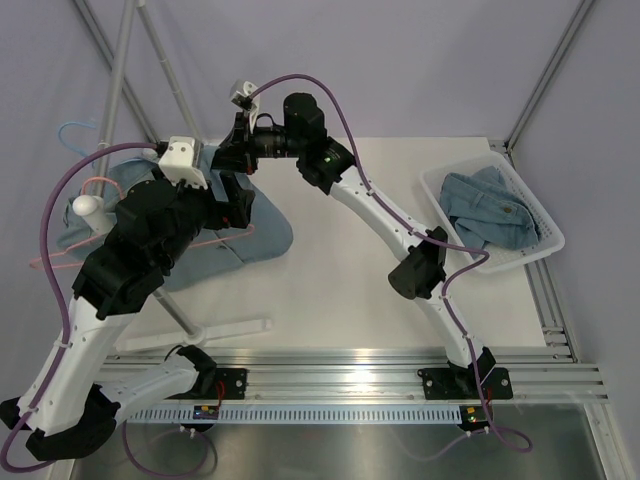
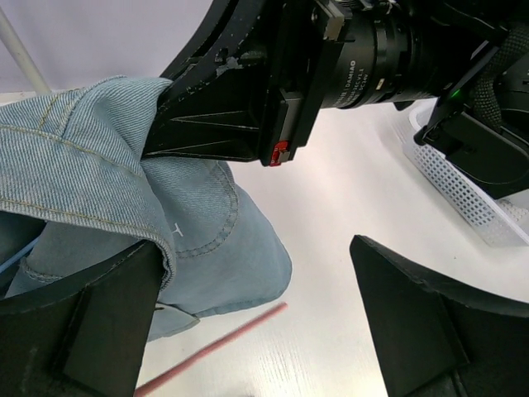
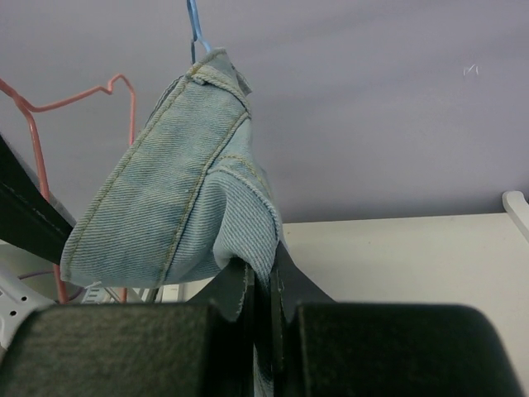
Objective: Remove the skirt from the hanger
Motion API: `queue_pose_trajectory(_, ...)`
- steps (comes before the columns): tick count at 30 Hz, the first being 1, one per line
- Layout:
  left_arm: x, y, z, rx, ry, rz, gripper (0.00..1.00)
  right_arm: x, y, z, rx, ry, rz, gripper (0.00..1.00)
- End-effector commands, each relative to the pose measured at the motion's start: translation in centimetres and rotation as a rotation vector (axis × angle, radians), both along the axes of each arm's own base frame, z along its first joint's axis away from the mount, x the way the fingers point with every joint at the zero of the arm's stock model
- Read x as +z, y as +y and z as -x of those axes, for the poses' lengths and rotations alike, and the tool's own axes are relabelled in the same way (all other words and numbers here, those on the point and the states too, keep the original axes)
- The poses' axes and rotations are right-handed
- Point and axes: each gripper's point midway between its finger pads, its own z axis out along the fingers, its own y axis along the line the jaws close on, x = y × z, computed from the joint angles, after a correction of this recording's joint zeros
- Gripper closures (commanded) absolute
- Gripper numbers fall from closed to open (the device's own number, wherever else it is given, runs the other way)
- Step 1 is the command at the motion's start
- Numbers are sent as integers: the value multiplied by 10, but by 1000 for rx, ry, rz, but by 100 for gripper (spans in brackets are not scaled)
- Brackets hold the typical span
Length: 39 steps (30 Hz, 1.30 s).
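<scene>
The blue hanger hook is still far to the left by the rack, away from the left gripper's open fingers, so the right gripper should next carry the skirt to the right, and it's too early to close the left gripper on the hook.
The light-blue denim skirt hangs at the left of the table, its lower part lying on the tabletop. My right gripper is shut on a fold of the skirt's waistband, pinched between the closed fingers. A blue hanger hook sticks up above the waistband and a pink hanger hangs behind it. My left gripper is open just below the right one. Its left finger is at the skirt's waistband. A pink hanger rod lies between the jaws.
A white basket holding other denim garments stands at the right edge of the table. A metal rack pole with blue and pink hangers stands at the far left. Its base bar lies on the near table.
</scene>
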Motion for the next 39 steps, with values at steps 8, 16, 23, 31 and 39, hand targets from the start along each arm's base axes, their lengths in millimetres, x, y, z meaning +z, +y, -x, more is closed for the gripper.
queue_pose_trajectory(8, 41, -39, 15, -226, -108, 118, 5, -6, 6, -18, -132, 57, -7, 100)
queue_pose_trajectory(16, 55, -44, 22, -273, -126, 142, 4, -16, -14, -32, -220, 108, 14, 100)
queue_pose_trajectory(23, 58, -61, 26, -358, -101, 158, 3, -27, -77, -55, -406, 242, -4, 100)
queue_pose_trajectory(31, 60, -84, 29, -456, -81, 216, 3, -55, -167, -42, -594, 289, 82, 100)
queue_pose_trajectory(39, 80, -100, 36, -543, -92, 292, 3, -64, -212, -22, -735, 334, 150, 100)
